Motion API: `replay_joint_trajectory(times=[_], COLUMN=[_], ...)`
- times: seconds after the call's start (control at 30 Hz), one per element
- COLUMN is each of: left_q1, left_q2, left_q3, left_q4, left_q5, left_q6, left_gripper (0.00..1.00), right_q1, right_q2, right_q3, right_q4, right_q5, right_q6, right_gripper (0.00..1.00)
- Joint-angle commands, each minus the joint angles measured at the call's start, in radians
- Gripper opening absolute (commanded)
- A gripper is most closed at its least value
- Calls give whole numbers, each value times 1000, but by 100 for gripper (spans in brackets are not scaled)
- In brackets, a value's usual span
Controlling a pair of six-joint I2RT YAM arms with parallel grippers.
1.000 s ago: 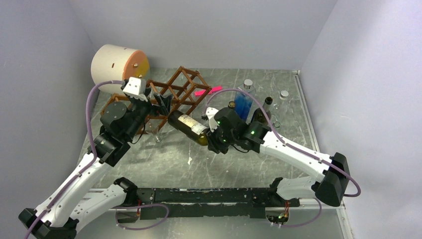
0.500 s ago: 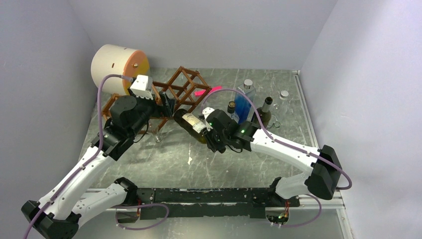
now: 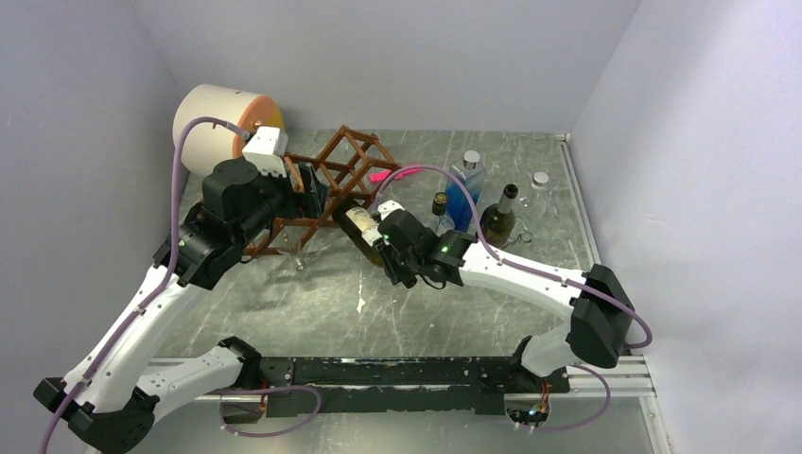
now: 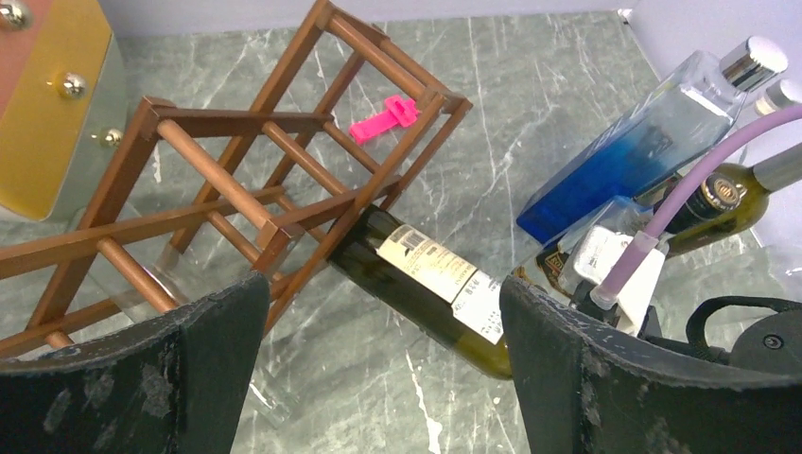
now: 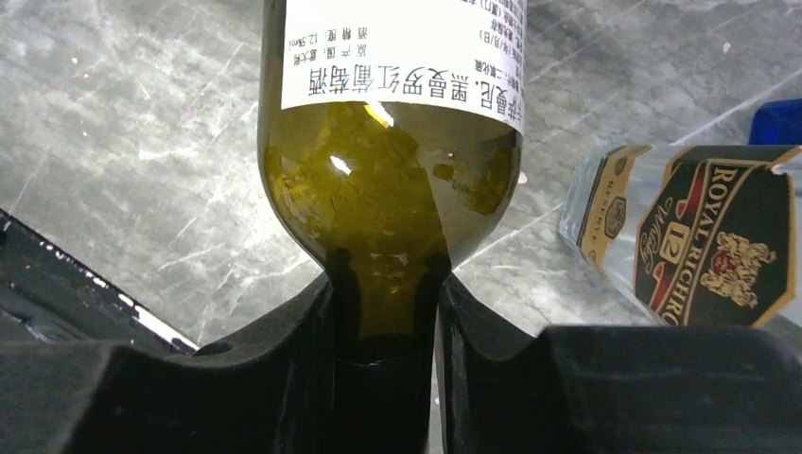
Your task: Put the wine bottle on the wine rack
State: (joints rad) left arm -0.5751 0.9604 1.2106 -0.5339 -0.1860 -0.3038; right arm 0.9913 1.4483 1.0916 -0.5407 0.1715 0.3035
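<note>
The rack's lower cell (image 3: 341, 205) is outward of my right gripper. So next I will push the bottle into it base first, until the bottle's labelled body is inside and its neck still outside, and let go of the bottle's neck.
The wine bottle (image 3: 360, 226) is dark green with a white label and lies tilted, its base end at a lower cell of the reddish-brown wine rack (image 3: 333, 173). My right gripper (image 3: 390, 252) is shut on the bottle's neck, seen up close in the right wrist view (image 5: 386, 293), where the bottle (image 5: 392, 180) points away. My left gripper (image 3: 309, 194) is open and empty beside the rack's left part. In the left wrist view its gripper (image 4: 378, 307) frames the bottle (image 4: 416, 274) and the rack (image 4: 236, 180), and the bottle's base meets the rack's bars.
A cream-and-orange drum (image 3: 222, 118) stands behind the rack. A blue-tinted flask (image 3: 463, 194), an upright green bottle (image 3: 498, 219), a dark-capped bottle (image 3: 439, 204) and a clear bottle (image 3: 539, 184) stand at the back right. A pink clip (image 3: 383, 175) lies by the rack.
My right arm has carried the bottle left and back, bringing its base up to the rack. My left gripper has shifted back and right along the rack, still open.
</note>
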Motion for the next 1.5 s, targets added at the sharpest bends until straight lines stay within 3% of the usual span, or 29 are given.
replay_joint_trajectory(times=[0.0, 0.27, 0.7, 1.27, 1.37, 1.47], left_q1=[-3, -3, -3, -3, -2, -3], left_q2=[-25, -48, -40, -19, -13, -14], left_q3=[-34, -86, -120, -85, -75, -71], left_q4=[-30, 51, 176, 130, 112, 102], left_q5=[32, -31, -117, -98, -94, -96], left_q6=[-2, 30, 75, 67, 62, 61], left_gripper=[95, 95, 95, 95, 95, 95], right_q1=[20, 37, 38, 36, 34, 31], right_q2=[-44, -10, 149, 379, 426, 453], right_q3=[-22, -63, -95, 154, 219, 252], right_q4=[274, 383, 654, 616, 553, 526], right_q5=[73, 118, 159, 182, 204, 226], right_q6=[25, 49, -54, -118, -115, -97], right_gripper=[0, 0, 0, 0, 8, 9])
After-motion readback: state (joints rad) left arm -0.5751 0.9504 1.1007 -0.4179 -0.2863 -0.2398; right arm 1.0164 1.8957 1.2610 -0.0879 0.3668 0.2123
